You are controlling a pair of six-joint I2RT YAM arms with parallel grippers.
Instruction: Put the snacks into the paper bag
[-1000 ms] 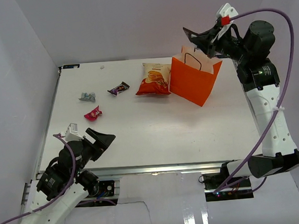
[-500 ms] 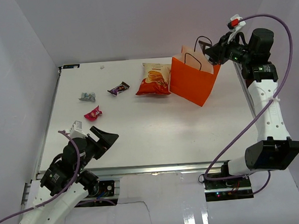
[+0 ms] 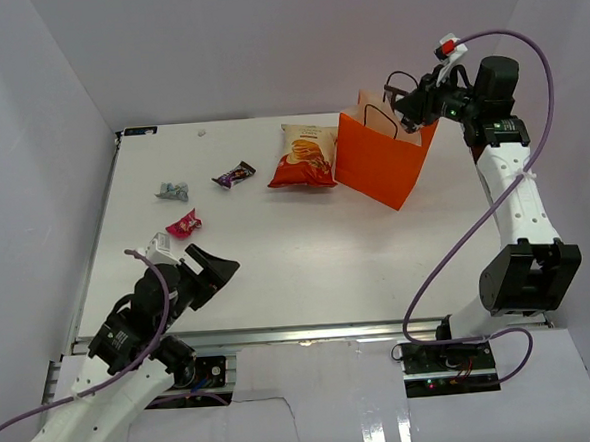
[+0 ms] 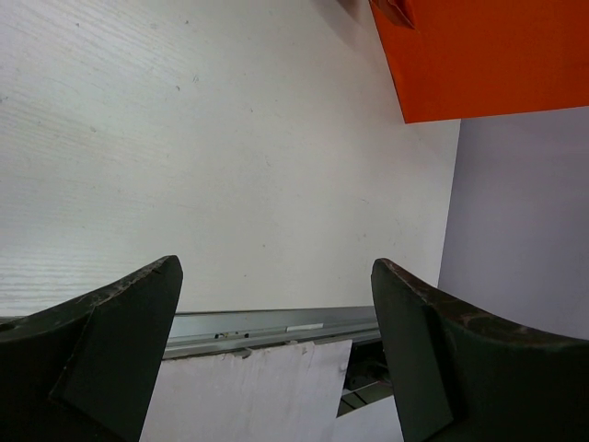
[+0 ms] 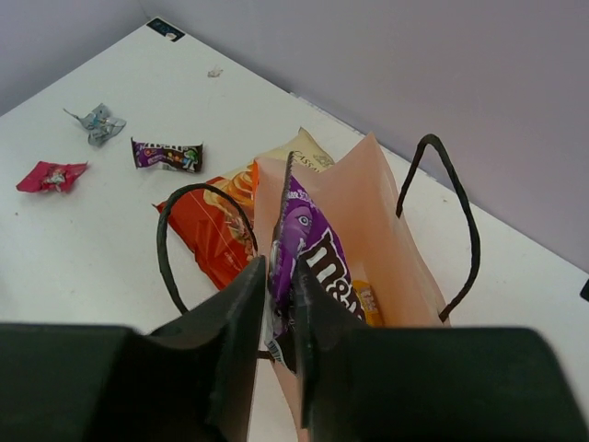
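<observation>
The left gripper moves outward and down onto the red-pink packet (image 3: 184,224) next and closes, since that packet lies outward of and below its open fingers.
The orange paper bag (image 3: 382,161) stands upright at the back right, its pale inside (image 5: 368,212) open to the right wrist view. My right gripper (image 3: 405,104) (image 5: 279,267) hovers over its mouth, shut on a purple candy packet (image 5: 313,239) that hangs into the bag. A yellow packet (image 5: 366,299) lies inside. The orange-and-cream chip bag (image 3: 304,155) (image 5: 216,230) lies against the bag's left side. A dark purple packet (image 3: 234,174), a silver-grey one (image 3: 172,191) and a red-pink one (image 3: 184,224) lie to the left. My left gripper (image 3: 213,271) (image 4: 276,276) is open and holds nothing, near the front left.
The table's metal front rail (image 4: 267,324) runs just under my left gripper. White walls close in the table on the left, back and right. A small white speck (image 3: 201,133) lies near the back edge.
My right gripper has come down and toward the front over the bag's mouth with the purple packet. My left gripper has crept slightly forward and right.
</observation>
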